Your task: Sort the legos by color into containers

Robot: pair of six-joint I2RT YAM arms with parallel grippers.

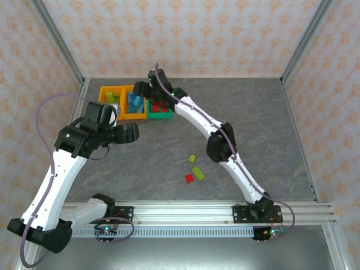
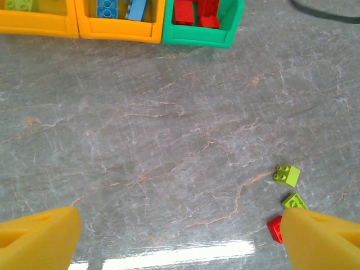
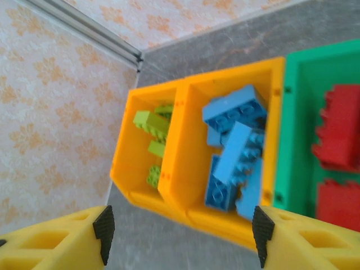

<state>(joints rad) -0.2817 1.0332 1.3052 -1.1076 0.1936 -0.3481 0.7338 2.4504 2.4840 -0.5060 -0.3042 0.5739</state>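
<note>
My open left gripper swings across the table and down onto the small lime brick [image 2: 287, 175] next, since it lies loose outside the bin of lime bricks.
Three bins stand in a row at the back. The left orange-yellow bin [image 1: 104, 93] [image 3: 125, 163] holds lime bricks [image 3: 151, 124]. The middle orange-yellow bin [image 1: 125, 116] [image 3: 194, 95] holds blue bricks [image 3: 233, 146]. The green bin [image 1: 159, 117] [image 3: 295, 112] holds red bricks [image 3: 337, 135]. Two lime bricks [image 1: 192, 158] [image 1: 198, 172] and one red brick [image 1: 189, 178] lie loose mid-table. In the left wrist view they are the small lime brick [image 2: 287, 175], the lime brick [image 2: 295, 201] and the red brick [image 2: 275, 228]. My left gripper [image 1: 135, 134] [image 2: 180, 247] is open and empty, left of the loose bricks. My right gripper [image 1: 147, 85] [image 3: 180, 236] hovers open over the bins, holding nothing.
The grey marbled table [image 1: 253, 124] is walled by patterned panels with metal posts [image 1: 59, 48]. A metal rail [image 1: 185, 212] runs along the near edge. A black cable [image 2: 326, 14] hangs from my right arm, to the right of the green bin in the left wrist view.
</note>
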